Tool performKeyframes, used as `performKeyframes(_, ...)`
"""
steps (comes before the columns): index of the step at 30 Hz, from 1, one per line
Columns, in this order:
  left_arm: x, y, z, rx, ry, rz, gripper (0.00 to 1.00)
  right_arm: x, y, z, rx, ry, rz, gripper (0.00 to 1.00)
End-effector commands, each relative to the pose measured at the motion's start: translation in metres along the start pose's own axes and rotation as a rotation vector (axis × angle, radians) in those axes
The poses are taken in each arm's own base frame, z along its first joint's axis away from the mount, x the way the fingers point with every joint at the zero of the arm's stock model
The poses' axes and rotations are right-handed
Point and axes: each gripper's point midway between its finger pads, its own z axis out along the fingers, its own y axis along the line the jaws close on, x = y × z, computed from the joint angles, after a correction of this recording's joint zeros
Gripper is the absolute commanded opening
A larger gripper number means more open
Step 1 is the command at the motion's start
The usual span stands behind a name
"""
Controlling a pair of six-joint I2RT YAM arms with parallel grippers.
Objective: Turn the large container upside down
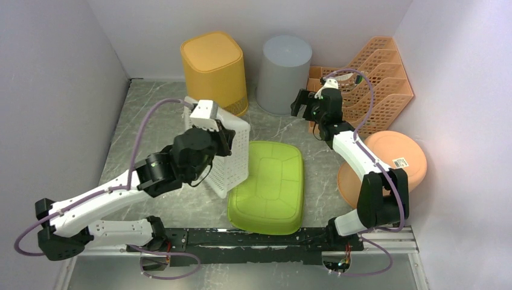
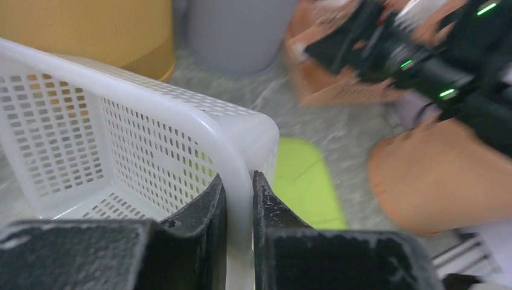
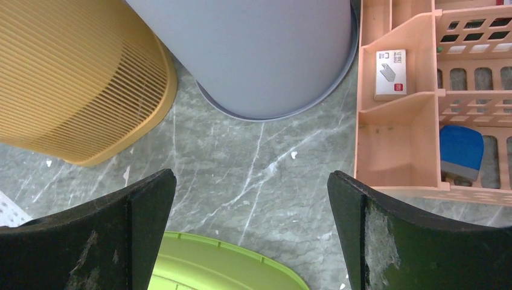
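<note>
The basket's opening faces sideways, so I will swing and turn my left gripper left in the top view and down toward bare tabletop, releasing the basket's rim.
The large container is a white perforated basket, tipped up on its side left of centre, its opening facing left. My left gripper is shut on its rim. In the left wrist view the two black fingers pinch the white rim of the basket between them, at the gripper. My right gripper is open and empty, hovering over bare table near the grey bin. In the right wrist view it has its jaws wide apart.
A yellow slatted bin and a grey round bin stand at the back. An orange file organizer is at the back right. A green basin lies upside down in the middle. An orange round tub sits at the right.
</note>
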Motion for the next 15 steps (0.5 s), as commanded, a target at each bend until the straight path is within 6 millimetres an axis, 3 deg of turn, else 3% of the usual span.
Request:
performKeyframes(1, -0.078, -0.037, -0.018, 0.2, -0.27, -0.17, 0.07, -0.012, 0.003, -0.009, -0.005, -0.043, -0.011, 1.0)
performKeyframes(4, -0.096, -0.046, -0.025, 0.26, -0.325, -0.208, 0.07, -0.013, 0.003, -0.01, -0.003, -0.044, -0.012, 1.0)
performKeyframes(7, -0.101, -0.042, -0.029, 0.28, -0.377, -0.259, 0.07, -0.013, 0.002, -0.012, -0.001, -0.046, -0.013, 1.0)
performKeyframes(15, -0.068, 0.015, 0.002, 0.295, -0.354, -0.478, 0.07, -0.014, 0.004, -0.013, -0.006, -0.049, -0.01, 1.0)
